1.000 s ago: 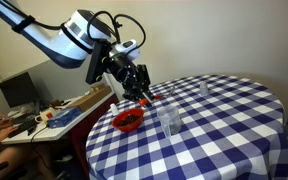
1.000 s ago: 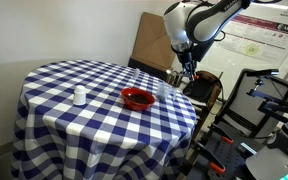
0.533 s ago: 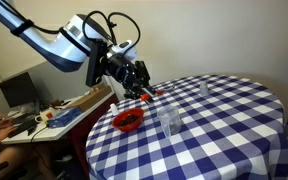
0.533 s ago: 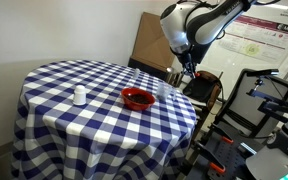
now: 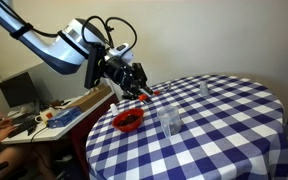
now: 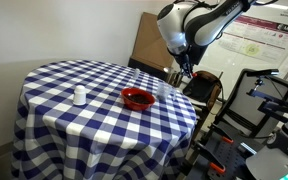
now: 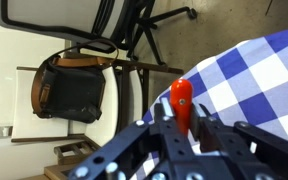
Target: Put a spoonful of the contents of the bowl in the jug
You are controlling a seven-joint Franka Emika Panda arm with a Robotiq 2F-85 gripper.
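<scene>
My gripper will move over the red bowl (image 5: 129, 121) next, tilt downward and go lower to let go of the spoon handle there, because the dark contents are inside the bowl.
The red bowl (image 5: 129, 121) with dark contents (image 5: 130, 122) sits near the table edge; it also shows in an exterior view (image 6: 137, 98). The clear jug (image 5: 169, 122) stands just beside the bowl. My gripper (image 5: 138, 92) hangs above the table edge, behind the bowl, and is shut on a red-orange spoon (image 5: 145, 96). In the wrist view the jaws (image 7: 182, 125) clamp the spoon's red handle (image 7: 182, 98), which points away over the edge of the cloth. The spoon's scoop end is hidden in that view. Bowl and jug are out of the wrist view.
The round table has a blue and white checked cloth (image 5: 224, 130). A smaller clear glass (image 5: 204, 89) stands farther back and shows as a pale vessel (image 6: 79, 96). A desk with clutter (image 5: 54, 115) and a chair with a black bag (image 7: 72, 92) stand beside the table.
My gripper with the spoon has moved slightly up and toward the table edge. The bowl, jug and glass have not moved.
</scene>
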